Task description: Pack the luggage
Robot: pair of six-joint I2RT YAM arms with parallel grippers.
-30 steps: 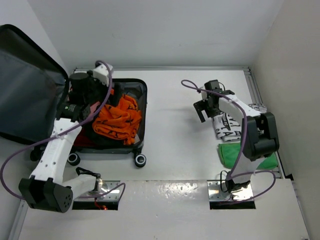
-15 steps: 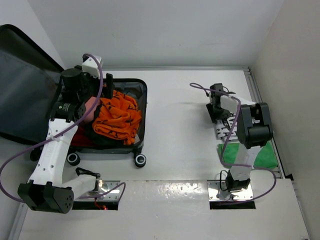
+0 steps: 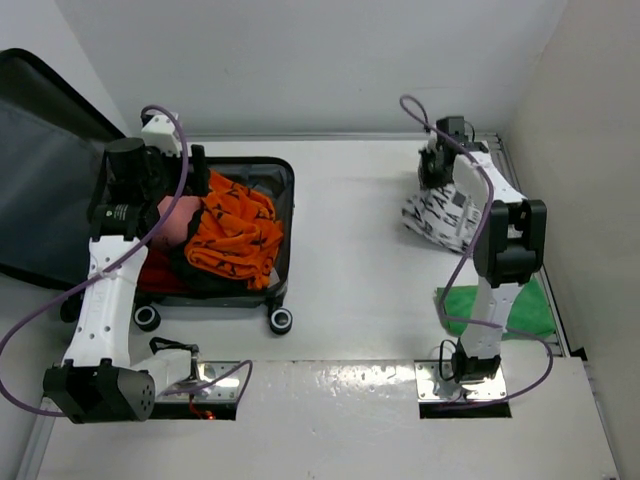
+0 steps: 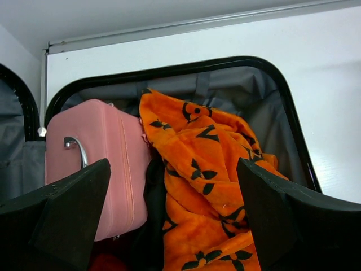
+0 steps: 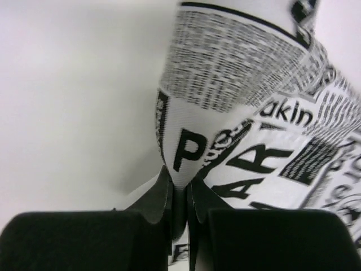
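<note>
The uncovered orange garment (image 3: pixel 238 232) lies left of my right gripper in the top view, so next my right gripper should carry the cloth across and release it there.
The luggage (image 3: pixel 286 205) lies open at the left with its dark grey lid (image 3: pixel 50 190) raised. Inside are an orange black-patterned garment (image 3: pixel 238 238) and a pink handled box (image 3: pixel 172 218). My left gripper (image 3: pixel 192 172) hovers open over the luggage's far left part. In the left wrist view, the gripper (image 4: pixel 180 226) has the box (image 4: pixel 101 164) and the garment (image 4: pixel 208 186) below its wide jaws. My right gripper (image 3: pixel 437 172) is at the back right, shut on a fold of white newspaper-print cloth (image 3: pixel 440 215). That cloth (image 5: pixel 237 84) is pinched between the fingertips (image 5: pixel 163 195).
A green cloth (image 3: pixel 508 308) lies on the table at the right, beside the right arm. The luggage's black casters (image 3: pixel 280 321) face the near edge. A metal rail (image 3: pixel 350 136) runs along the table's back, with walls close behind and to the right.
My right gripper went from open to shut on the printed cloth and carried it up toward the back right. My left gripper drifted back and left over the luggage, staying open.
</note>
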